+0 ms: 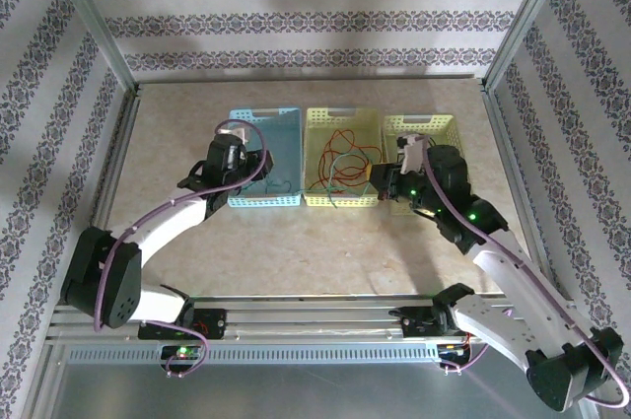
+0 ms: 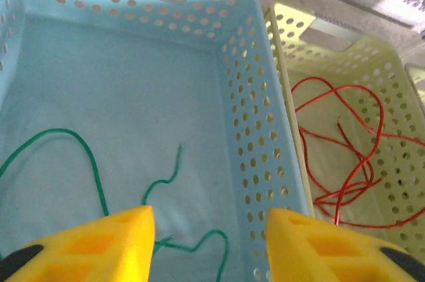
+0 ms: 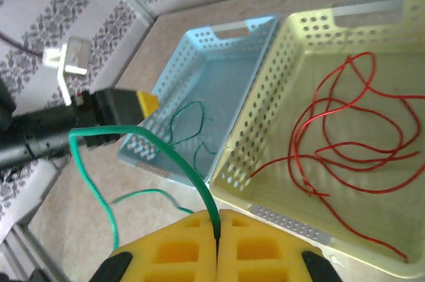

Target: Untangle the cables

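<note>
My right gripper next moves across the middle yellow basket [image 1: 343,113] and over the blue basket's bottom to release the thin green cable. The reason is another green cable lying there.
A green cable [image 3: 176,156] arcs up and to the left out of my right gripper [image 3: 218,225], which is shut on it, then hangs down in the air over the middle yellow basket. Another green cable [image 2: 93,166] lies loose on the floor of the blue basket [image 2: 246,129]. My left gripper [image 2: 209,242] hangs open just above it with nothing between its yellow fingers. Red cable [image 2: 345,156] lies in loose loops inside the middle yellow basket [image 1: 343,113]. In the top view my left gripper [image 1: 251,168] is over the blue basket [image 1: 264,113], and my right gripper [image 1: 380,182] is at the yellow basket's front right corner.
A second yellow basket [image 1: 424,128] stands at the right, partly under my right arm. The three baskets sit side by side in the middle of the table. Metal frame posts and patterned walls close in the sides and back. Bare tabletop lies in front of the baskets.
</note>
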Motion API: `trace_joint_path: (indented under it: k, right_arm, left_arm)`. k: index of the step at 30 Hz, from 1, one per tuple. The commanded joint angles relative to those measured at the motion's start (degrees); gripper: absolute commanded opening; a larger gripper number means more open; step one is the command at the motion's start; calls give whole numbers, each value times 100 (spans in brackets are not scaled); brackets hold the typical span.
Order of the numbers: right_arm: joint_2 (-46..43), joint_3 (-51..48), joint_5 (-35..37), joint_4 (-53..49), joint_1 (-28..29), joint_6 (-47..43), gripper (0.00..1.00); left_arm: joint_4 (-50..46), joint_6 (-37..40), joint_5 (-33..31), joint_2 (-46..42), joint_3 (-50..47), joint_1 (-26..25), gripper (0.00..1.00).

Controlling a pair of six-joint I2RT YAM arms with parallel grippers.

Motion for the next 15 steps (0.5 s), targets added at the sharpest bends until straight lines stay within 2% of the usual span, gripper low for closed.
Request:
trace_joint_path:
  k: [1,5,9,15]
  right_arm:
    - [196,206,110,290,226,-140,0]
    - [699,356,102,527,454,-57,0]
    - [1469,760,102,733,614,35,0]
    - [2952,1845,-51,930,684,74,0]
  left_arm:
    - [53,274,-220,-156,413,49,63]
    - [-51,341,-593,-794,351,51,80]
    - [-720,-217,-1905,-1811,-156,43,82]
    - [-2212,-989,-2658,-3464,-1174,51,83]
